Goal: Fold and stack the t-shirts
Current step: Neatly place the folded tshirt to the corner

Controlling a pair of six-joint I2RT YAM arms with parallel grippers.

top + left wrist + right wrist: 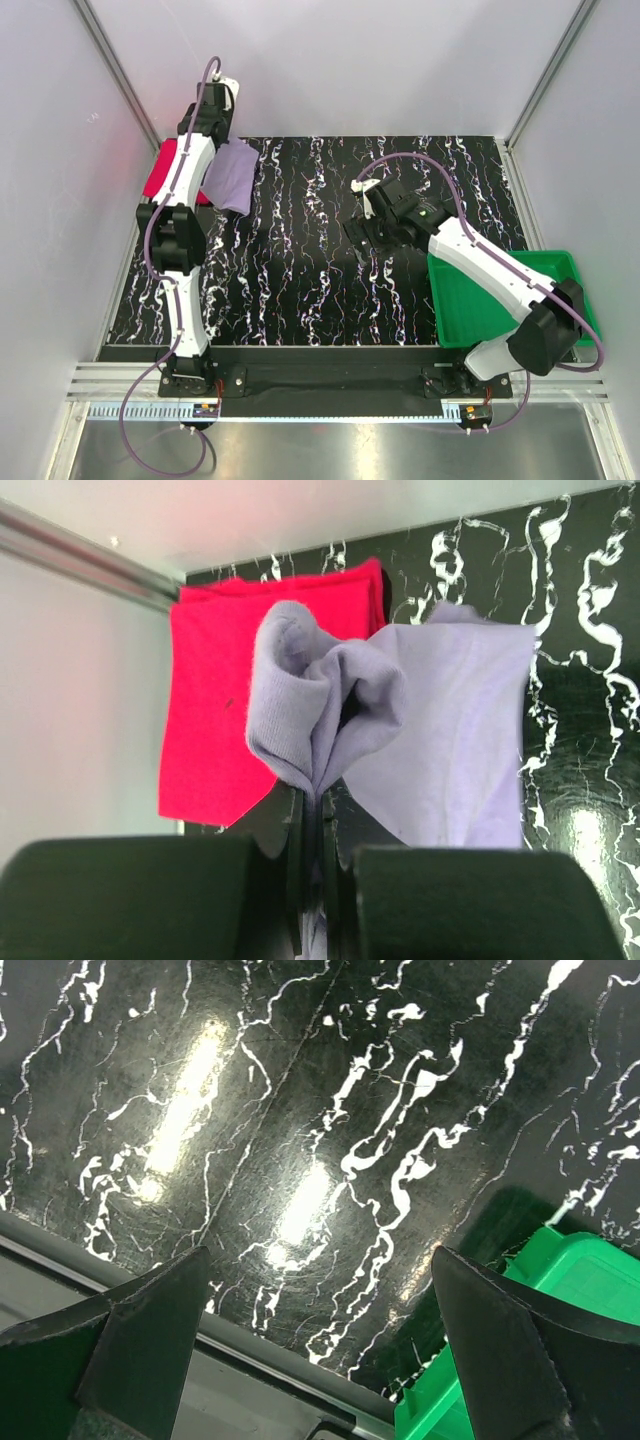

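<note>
The left gripper moves over the pink-red t-shirt (217,700) next, which lies below it and to its left in the top view. Then it lowers the lavender shirt and releases.
The pink-red t-shirt (163,172) lies folded as a square at the far left of the table; it also shows in the left wrist view (225,700). The lavender t-shirt (234,174), folded, hangs just right of it, above the table. My left gripper (320,810) is shut on a bunched edge of the lavender shirt (440,730), which droops in front of the red one. In the top view the left gripper (212,150) sits over both shirts. My right gripper (320,1290) is open and empty above the bare table, mid-right (362,232).
A green plastic tray (500,300) stands at the right near side, partly under my right arm; its corner shows in the right wrist view (560,1290). White walls and metal frame posts enclose the black marbled table (300,260).
</note>
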